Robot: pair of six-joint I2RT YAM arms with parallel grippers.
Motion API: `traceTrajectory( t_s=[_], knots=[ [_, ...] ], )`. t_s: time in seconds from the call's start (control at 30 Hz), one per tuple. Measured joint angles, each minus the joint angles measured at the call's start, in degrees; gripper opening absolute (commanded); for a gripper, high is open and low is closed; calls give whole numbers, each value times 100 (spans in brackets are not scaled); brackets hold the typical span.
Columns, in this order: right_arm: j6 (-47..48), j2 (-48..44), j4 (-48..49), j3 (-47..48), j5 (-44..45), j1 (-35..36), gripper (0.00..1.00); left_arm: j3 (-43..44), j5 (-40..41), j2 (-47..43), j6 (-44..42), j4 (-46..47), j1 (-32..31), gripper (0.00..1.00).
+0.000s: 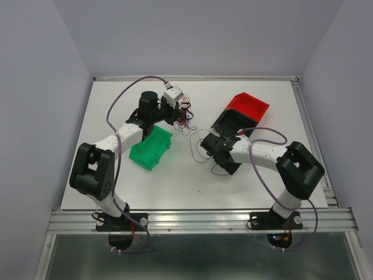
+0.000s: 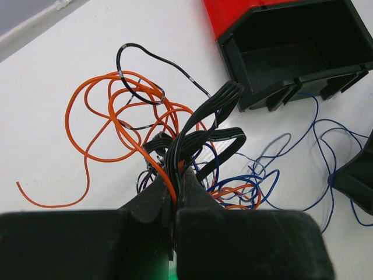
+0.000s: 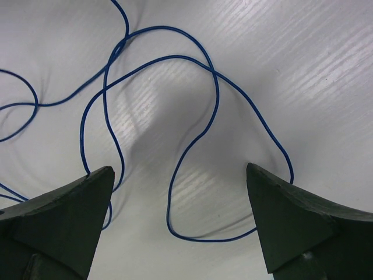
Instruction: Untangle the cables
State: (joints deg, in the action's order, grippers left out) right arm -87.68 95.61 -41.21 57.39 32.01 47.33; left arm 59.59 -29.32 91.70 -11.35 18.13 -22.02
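Observation:
My right gripper has a loop between its fingers, so next it will stay low, move slightly outward and then close on the thin blue wire.
The cables lie in a tangle (image 1: 185,115) of thin orange-red (image 2: 116,116), black (image 2: 204,116) and blue (image 2: 256,181) wires at the table's back centre. My left gripper (image 2: 175,178) is over the tangle (image 1: 176,111), shut on a bundle of black wires and one orange-red wire. A blue wire trails right from the tangle (image 1: 195,153) to my right gripper (image 1: 211,146). My right gripper (image 3: 179,170) is open low over the table, and a loop of that blue wire (image 3: 192,146) lies between its fingers, not gripped.
A green bin (image 1: 151,147) stands just near of the tangle beside the left arm. A black bin (image 1: 228,123) and a red bin (image 1: 249,107) lie together at the back right; both show in the left wrist view, black (image 2: 291,52) and red (image 2: 233,14).

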Motion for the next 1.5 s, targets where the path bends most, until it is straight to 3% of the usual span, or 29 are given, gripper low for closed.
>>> traceTrajectory(
  t_s=[0.2, 0.4, 0.5, 0.53, 0.6, 0.63, 1.0, 1.33, 1.5],
  knots=[
    [-219, 66, 201, 0, 404, 0, 89, 0, -22, 0, -13, 0, 0, 0],
    [-170, 505, 299, 289, 734, -168, 89, 2, -48, 0, -15, 0, 2, 0],
    [-66, 717, 348, 498, 855, -345, 68, 0, -59, 0, -15, 0, 0, 0],
    [-35, 776, 365, 555, 874, -411, 49, 0, -61, 0, -15, 0, 0, 0],
    [33, 866, 413, 616, 898, -505, 29, 0, -63, 0, -17, 0, 0, 0],
    [68, 914, 424, 656, 903, -535, 1, 0, -63, 0, -17, 0, 0, 0],
    [1021, 890, 782, 750, 584, -610, 1, 0, -83, 2, -37, 0, 0, 0],
    [3423, -2256, 2712, -24, -103, -608, 1, 0, -85, 7, -59, 0, 2, 0],
    [4334, -2933, 3080, 131, -125, -612, 0, 2, -81, 66, -61, -2, 2, 0]
  ],
)
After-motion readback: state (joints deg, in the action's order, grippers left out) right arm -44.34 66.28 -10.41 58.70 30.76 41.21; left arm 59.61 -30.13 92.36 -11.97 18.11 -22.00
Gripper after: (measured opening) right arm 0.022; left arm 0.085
